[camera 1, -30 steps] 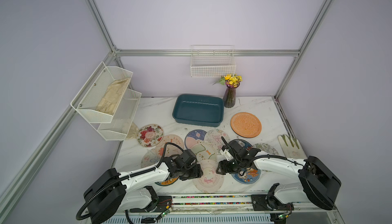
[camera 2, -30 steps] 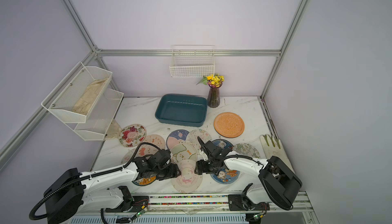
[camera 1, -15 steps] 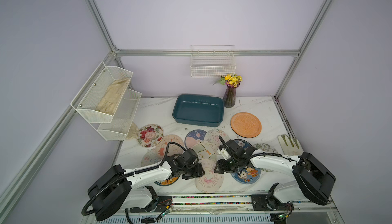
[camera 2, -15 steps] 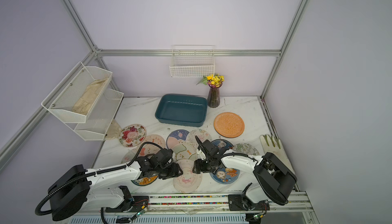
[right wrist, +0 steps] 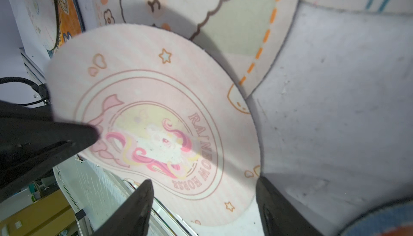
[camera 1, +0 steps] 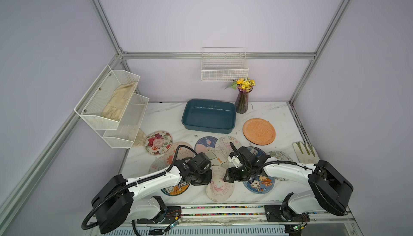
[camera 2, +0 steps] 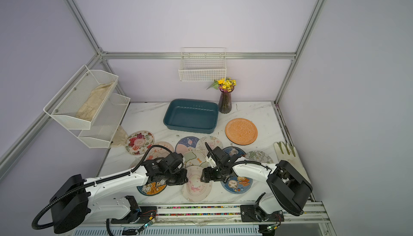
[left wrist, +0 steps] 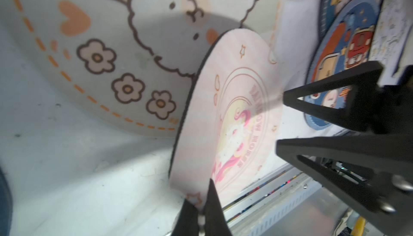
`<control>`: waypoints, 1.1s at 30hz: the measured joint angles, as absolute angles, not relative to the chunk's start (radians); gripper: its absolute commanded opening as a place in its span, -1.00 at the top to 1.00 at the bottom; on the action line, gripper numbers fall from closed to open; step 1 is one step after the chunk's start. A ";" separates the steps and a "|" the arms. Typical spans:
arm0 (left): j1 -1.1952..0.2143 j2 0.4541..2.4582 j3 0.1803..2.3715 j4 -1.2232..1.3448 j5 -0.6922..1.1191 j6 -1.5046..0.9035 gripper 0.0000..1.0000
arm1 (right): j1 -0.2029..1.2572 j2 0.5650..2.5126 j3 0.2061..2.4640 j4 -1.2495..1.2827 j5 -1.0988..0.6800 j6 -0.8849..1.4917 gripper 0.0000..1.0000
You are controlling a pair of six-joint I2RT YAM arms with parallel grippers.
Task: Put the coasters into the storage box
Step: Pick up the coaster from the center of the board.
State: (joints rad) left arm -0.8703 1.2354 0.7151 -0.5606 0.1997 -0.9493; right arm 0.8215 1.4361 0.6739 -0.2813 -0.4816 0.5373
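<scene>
The storage box sits outward of my left gripper, so it will next rise and carry the pink unicorn coaster outward over the box's bottom to release it.
A pink unicorn coaster lies near the table's front edge. My left gripper is shut on its rim, and that side tilts up off the marble. My right gripper stands open on the coaster's opposite side, one finger on each side of its rim, nothing clamped. Several other coasters lie around: a cream sheep one, a blue cartoon one, a floral one and a plain orange one. The dark teal storage box sits empty at the back.
A vase of flowers stands right beside the box's right end. A white wire basket hangs on the back wall; a white mesh shelf juts in at the left. Pale gloves lie at the right edge.
My left gripper has shut on the pink coaster's rim and that edge has come up. My right gripper has moved a little toward the coaster and stands somewhat wider.
</scene>
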 measured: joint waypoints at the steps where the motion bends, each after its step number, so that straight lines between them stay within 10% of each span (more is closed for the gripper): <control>1: -0.865 1.229 0.736 -0.575 0.196 -0.942 1.00 | 0.817 1.436 0.676 -0.282 -0.479 0.538 -0.54; 13: -0.651 1.237 1.018 -0.683 0.193 -0.772 1.00 | 0.766 1.417 0.734 -0.300 -0.475 0.538 -0.67; 33: -0.458 1.929 1.854 -0.624 0.336 -0.521 1.00 | 0.616 1.424 0.815 -0.311 -0.509 0.512 -0.70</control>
